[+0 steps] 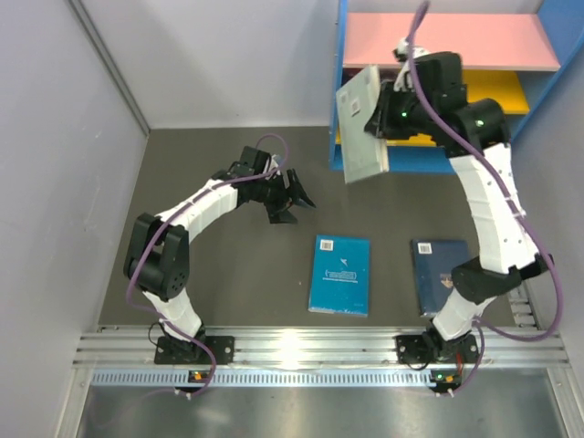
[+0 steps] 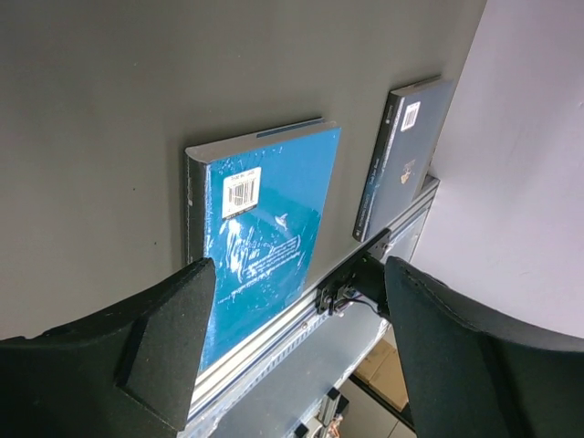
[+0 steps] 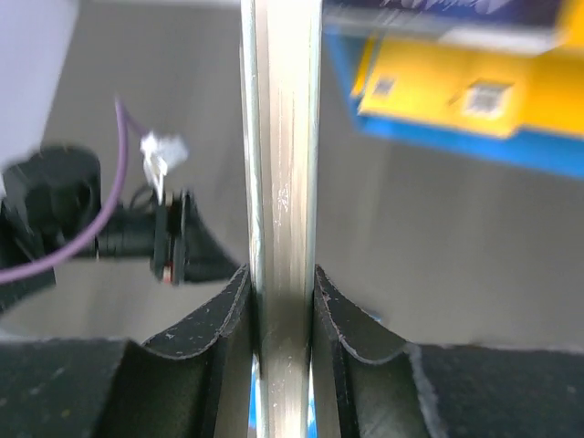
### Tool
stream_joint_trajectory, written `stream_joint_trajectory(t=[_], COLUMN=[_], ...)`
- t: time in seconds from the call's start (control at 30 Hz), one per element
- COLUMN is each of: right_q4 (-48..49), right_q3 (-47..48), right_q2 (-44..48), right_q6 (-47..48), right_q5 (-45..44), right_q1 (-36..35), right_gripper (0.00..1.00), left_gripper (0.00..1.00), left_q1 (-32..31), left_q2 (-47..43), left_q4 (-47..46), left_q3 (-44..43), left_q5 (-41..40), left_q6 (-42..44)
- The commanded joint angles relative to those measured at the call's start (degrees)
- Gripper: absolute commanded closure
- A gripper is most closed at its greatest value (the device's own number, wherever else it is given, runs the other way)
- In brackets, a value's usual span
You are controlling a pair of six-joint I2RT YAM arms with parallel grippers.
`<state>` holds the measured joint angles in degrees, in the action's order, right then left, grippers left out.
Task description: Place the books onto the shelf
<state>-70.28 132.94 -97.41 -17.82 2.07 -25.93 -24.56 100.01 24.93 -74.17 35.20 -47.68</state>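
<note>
The pink top board [image 1: 381, 38] is bare, so my right gripper needs to move up and outward next, tilting the grey-green book [image 1: 363, 123] flatter, to release it there.
My right gripper [image 1: 383, 114] is shut on a grey-green book [image 1: 363, 123], held upright and tilted in the air in front of the shelf [image 1: 447, 41], which has a pink top board, blue side panels and a yellow lower board [image 1: 497, 91]. In the right wrist view the book's edge [image 3: 283, 182] is pinched between both fingers [image 3: 214, 328]. A yellow book [image 3: 474, 91] with barcode stickers lies on the shelf behind. A teal-blue book [image 1: 340, 274] and a navy book [image 1: 436, 274] lie flat on the table. My left gripper [image 1: 297, 196] hangs open above the table, with the teal-blue book [image 2: 274, 228] and the navy book [image 2: 406, 155] beyond it.
An aluminium rail [image 1: 292, 351] runs along the near edge, seen past the left fingers as the rail [image 2: 274, 338]. Grey walls [image 1: 55, 182] close the left and back. The right arm's lower link passes over the navy book's right edge.
</note>
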Motion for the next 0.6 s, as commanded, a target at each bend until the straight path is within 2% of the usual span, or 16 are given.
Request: stream_joint_trajectory(t=[0.0, 0.17, 0.4, 0.57], right_q4=[-0.1, 7.9, 22.4, 30.3], right_q3=[5.3, 6.4, 8.4, 11.7], right_q2=[4.0, 6.5, 5.7, 2.4], right_q6=[-1.6, -2.7, -2.1, -1.7], right_q5=[-10.6, -15.5, -17.3, -17.3], right_q1=[1.2, 2.2, 2.3, 2.4], right_gripper=[1.0, 1.0, 1.0, 1.0], left_gripper=[0.21, 0.21, 0.22, 0.22], left_q1=[0.3, 0.3, 0.2, -2.0], left_q2=[-2.8, -3.1, -3.7, -3.1], left_q4=[1.8, 4.3, 6.7, 5.9], left_q3=[-2.0, -3.3, -5.8, -12.3], left_q5=[0.2, 0.6, -0.1, -2.0], left_q6=[1.6, 3.2, 4.3, 3.2])
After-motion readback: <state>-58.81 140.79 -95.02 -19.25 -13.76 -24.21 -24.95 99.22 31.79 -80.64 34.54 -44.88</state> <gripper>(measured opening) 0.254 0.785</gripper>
